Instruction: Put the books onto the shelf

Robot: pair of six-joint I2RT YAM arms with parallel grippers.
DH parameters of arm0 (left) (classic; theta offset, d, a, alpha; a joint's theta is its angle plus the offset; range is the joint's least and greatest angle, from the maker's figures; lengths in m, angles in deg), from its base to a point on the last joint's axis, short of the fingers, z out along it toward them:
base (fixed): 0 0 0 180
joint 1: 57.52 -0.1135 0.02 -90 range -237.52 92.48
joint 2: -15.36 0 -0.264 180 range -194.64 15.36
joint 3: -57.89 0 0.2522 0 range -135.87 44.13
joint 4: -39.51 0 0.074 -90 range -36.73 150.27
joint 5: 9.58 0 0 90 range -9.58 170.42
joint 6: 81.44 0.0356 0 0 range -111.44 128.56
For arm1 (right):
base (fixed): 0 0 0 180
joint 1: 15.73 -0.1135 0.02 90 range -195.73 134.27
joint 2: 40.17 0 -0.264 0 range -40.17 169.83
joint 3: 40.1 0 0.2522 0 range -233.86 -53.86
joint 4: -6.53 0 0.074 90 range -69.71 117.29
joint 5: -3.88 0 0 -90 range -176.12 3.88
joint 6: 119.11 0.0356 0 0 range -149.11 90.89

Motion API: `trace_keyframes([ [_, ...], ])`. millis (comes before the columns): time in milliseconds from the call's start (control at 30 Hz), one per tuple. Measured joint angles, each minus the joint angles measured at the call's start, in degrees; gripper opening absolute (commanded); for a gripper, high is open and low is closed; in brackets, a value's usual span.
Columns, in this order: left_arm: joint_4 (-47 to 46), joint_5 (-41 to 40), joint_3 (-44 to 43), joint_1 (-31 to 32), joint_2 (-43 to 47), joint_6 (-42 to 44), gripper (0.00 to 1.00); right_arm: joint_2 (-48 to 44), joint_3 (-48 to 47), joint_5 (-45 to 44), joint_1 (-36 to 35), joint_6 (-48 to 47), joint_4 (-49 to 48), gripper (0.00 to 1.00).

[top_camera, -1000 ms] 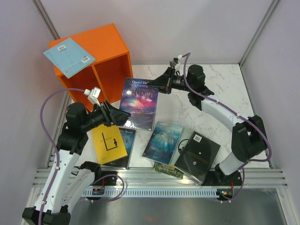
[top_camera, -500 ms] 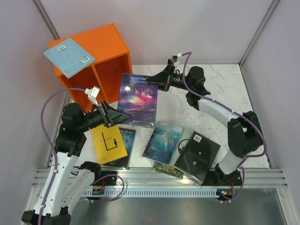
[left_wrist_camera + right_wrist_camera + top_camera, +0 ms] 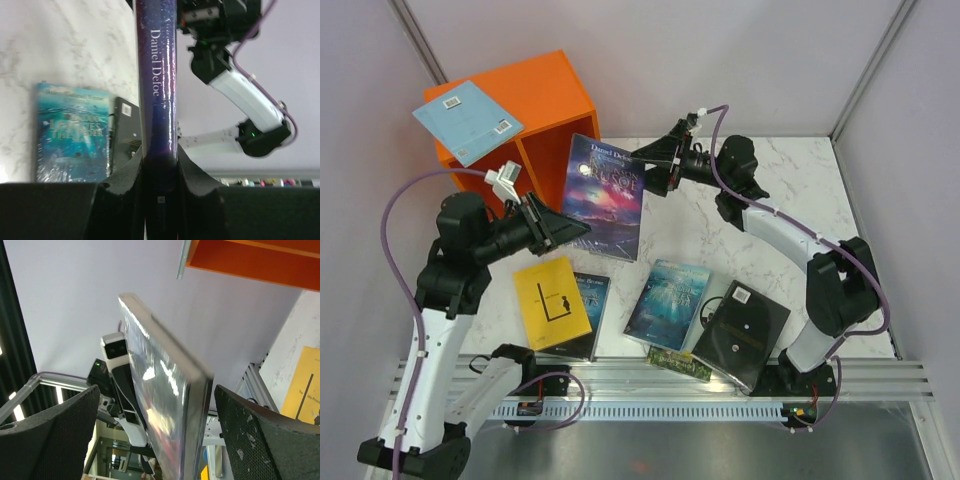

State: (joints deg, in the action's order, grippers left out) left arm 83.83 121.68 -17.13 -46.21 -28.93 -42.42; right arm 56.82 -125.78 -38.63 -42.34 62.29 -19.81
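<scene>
The light blue book (image 3: 467, 120) lies flat, so I need to raise my left gripper outward over the shelf (image 3: 535, 95) next, turn the purple galaxy book flatter and lower it onto that book.
The purple galaxy book (image 3: 603, 197) stands tilted up off the table, in front of the orange shelf (image 3: 535, 95). My left gripper (image 3: 560, 228) is shut on its lower left edge; in the left wrist view the spine (image 3: 157, 75) is clamped between both fingers (image 3: 125, 177). My right gripper (image 3: 655, 165) stands open around the book's upper right corner, with gaps on both sides of the book (image 3: 165, 405). A light blue book (image 3: 467, 120) lies on top of the shelf. Yellow (image 3: 551, 303), dark blue (image 3: 592, 298), teal (image 3: 668, 303), black (image 3: 742, 333) and green-gold (image 3: 680, 362) books lie flat on the table.
The marble table (image 3: 800, 190) is walled at the back and on both sides. A metal rail (image 3: 650, 385) runs along the near edge. The shelf's two compartments open toward the table, split by a centre divider (image 3: 527, 170).
My right gripper has opened and let go of the purple book. My left gripper has closed on it, and the book has tipped up and shifted toward the shelf.
</scene>
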Motion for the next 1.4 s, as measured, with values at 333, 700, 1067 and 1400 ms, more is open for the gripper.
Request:
trace_keyframes([
  [333, 18.1, -14.1, -33.1, -8.3, -15.8, 10.3, 0.02, -8.3, 5.3, -0.4, 3.2, -4.3, 9.4, 0.98],
  [700, 10.2, -18.8, -40.0, -24.7, -22.8, 5.4, 0.02, -11.3, 11.5, -0.4, 3.1, -5.3, 10.6, 0.98],
  [1067, -4.3, -21.5, -31.8, -31.3, -30.0, -5.8, 0.02, -13.6, 14.7, -0.3, 3.1, -5.3, 10.5, 0.98],
  [1400, -8.6, -23.4, -27.3, -33.0, -29.6, -8.8, 0.03, -13.6, 14.9, -0.1, 3.1, -5.2, 9.7, 0.98],
])
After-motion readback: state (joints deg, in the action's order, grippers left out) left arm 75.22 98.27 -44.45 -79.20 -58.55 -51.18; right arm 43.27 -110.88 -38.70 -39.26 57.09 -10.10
